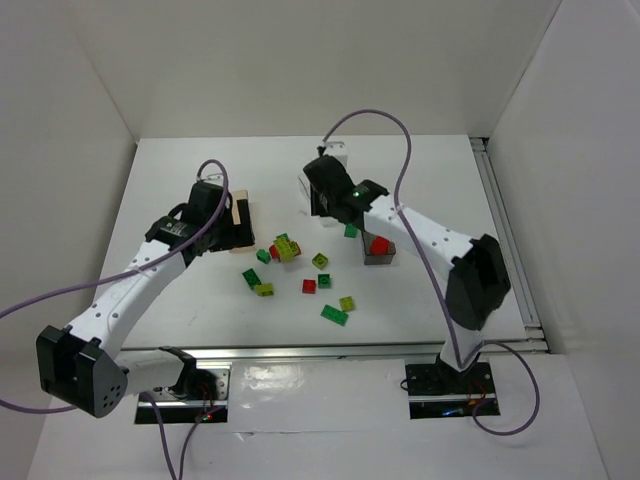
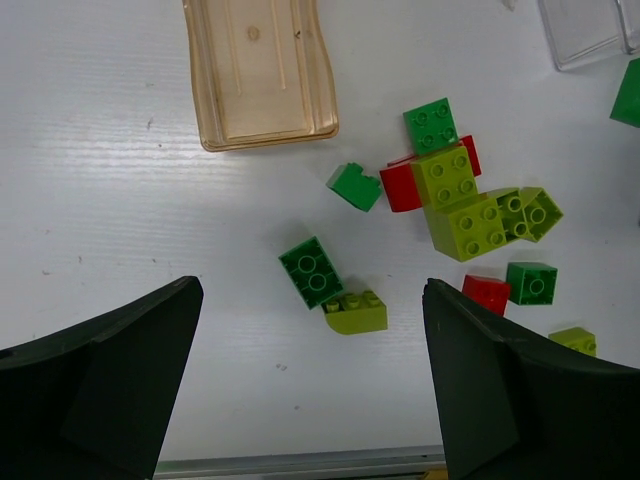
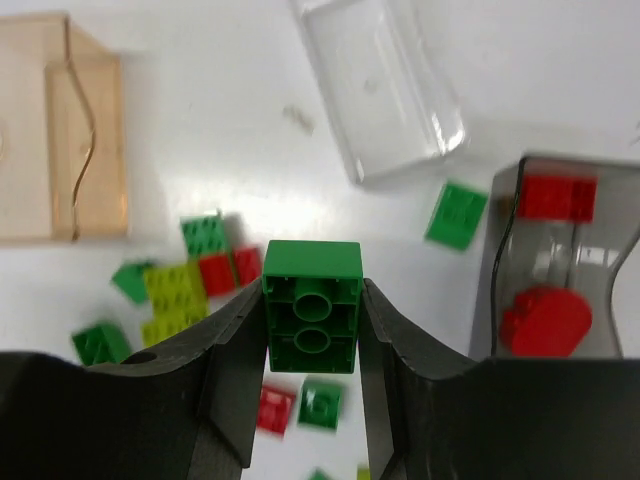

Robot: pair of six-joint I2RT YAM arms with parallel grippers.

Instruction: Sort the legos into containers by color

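Note:
The clear bin (image 3: 385,90) is outward and below my right gripper, so my gripper should move outward and down over it to release the dark green brick (image 3: 312,310).
My right gripper (image 3: 312,330) is shut on a dark green brick (image 3: 312,310) and holds it above the table, near the clear bin (image 3: 385,90). The smoky grey bin (image 3: 500,250) holds red bricks and a rounded red piece (image 3: 545,320). My left gripper (image 2: 312,380) is open and empty above a green brick (image 2: 312,270) and a yellow-green brick (image 2: 357,312). The amber bin (image 2: 260,70) lies beyond them and looks empty. A cluster of red, green and yellow-green bricks (image 2: 455,190) sits to the right. In the top view the left gripper (image 1: 225,215) is by the amber bin (image 1: 241,212) and the right gripper (image 1: 325,195) is by the clear bin.
Several loose bricks (image 1: 320,285) are scattered across the middle of the white table, and one green brick (image 1: 351,230) lies beside the grey bin (image 1: 380,260). White walls enclose the table on three sides. A metal rail (image 1: 330,350) runs along the near edge.

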